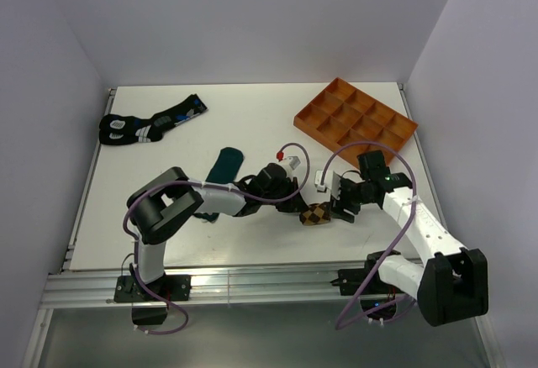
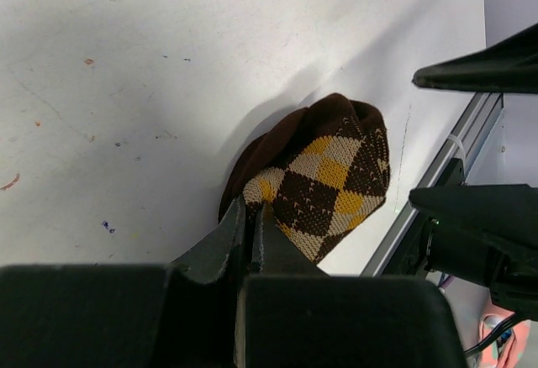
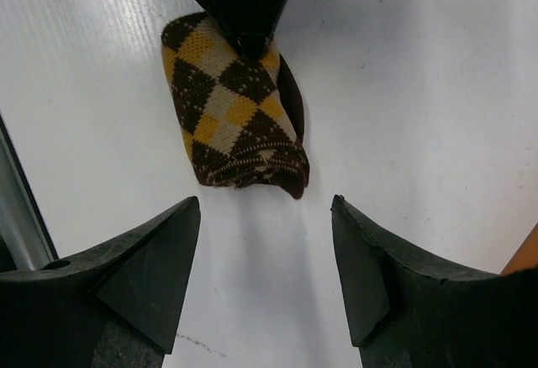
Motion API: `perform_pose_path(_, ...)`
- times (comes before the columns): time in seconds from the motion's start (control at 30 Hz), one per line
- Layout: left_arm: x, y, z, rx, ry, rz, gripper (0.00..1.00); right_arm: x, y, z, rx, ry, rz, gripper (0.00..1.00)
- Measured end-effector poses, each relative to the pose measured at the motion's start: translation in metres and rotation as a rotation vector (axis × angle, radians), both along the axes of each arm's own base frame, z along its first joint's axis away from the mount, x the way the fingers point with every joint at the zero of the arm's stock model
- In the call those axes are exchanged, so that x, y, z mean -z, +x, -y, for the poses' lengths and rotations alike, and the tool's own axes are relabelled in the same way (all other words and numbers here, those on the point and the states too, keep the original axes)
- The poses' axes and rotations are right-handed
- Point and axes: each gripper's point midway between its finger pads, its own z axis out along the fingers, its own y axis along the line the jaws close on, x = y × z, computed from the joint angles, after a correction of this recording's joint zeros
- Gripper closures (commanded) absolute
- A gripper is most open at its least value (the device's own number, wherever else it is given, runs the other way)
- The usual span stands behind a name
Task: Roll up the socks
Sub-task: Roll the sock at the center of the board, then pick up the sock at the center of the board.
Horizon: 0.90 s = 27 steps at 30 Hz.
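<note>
My right gripper should next go to the left in the top view and close around the checkered sock's loose end (image 1: 324,212) (image 3: 252,165), since my left gripper pinches one edge of the sock.
The brown, yellow and cream checkered sock (image 1: 317,214) lies bunched into a short roll near the table's front middle. It also shows in the left wrist view (image 2: 328,175) and the right wrist view (image 3: 231,116). My left gripper (image 1: 296,204) (image 2: 250,208) is shut, its tips pinching the sock's left edge. My right gripper (image 1: 338,203) (image 3: 265,208) is open and empty, just right of the sock and not touching it. The dark teal-green sock (image 1: 225,166) lies flat behind my left arm, partly hidden by it; its cartoon figure does not show.
An orange compartment tray (image 1: 353,120) stands at the back right, close behind my right arm. A black sock pair with blue and white marks (image 1: 143,124) lies at the back left. The table's front rail (image 1: 252,288) runs just below the checkered sock.
</note>
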Motion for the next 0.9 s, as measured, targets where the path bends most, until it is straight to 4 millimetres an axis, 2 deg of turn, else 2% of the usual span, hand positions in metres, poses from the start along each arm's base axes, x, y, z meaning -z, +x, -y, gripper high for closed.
perform_pose_path(0.37,0.0,-0.001,0.002,0.01,0.001,-0.011,1.0,-0.006,-0.006,-0.018,-0.088,0.052,0.024,0.28)
perform_pose_path(0.67,0.0,-0.001,0.002,0.011,0.005,-0.014,1.0,0.008,-0.017,-0.028,-0.142,0.05,0.008,0.26)
perform_pose_path(0.9,0.0,-0.002,0.002,0.013,0.008,-0.018,1.0,0.015,-0.016,-0.037,-0.174,0.027,0.039,0.26)
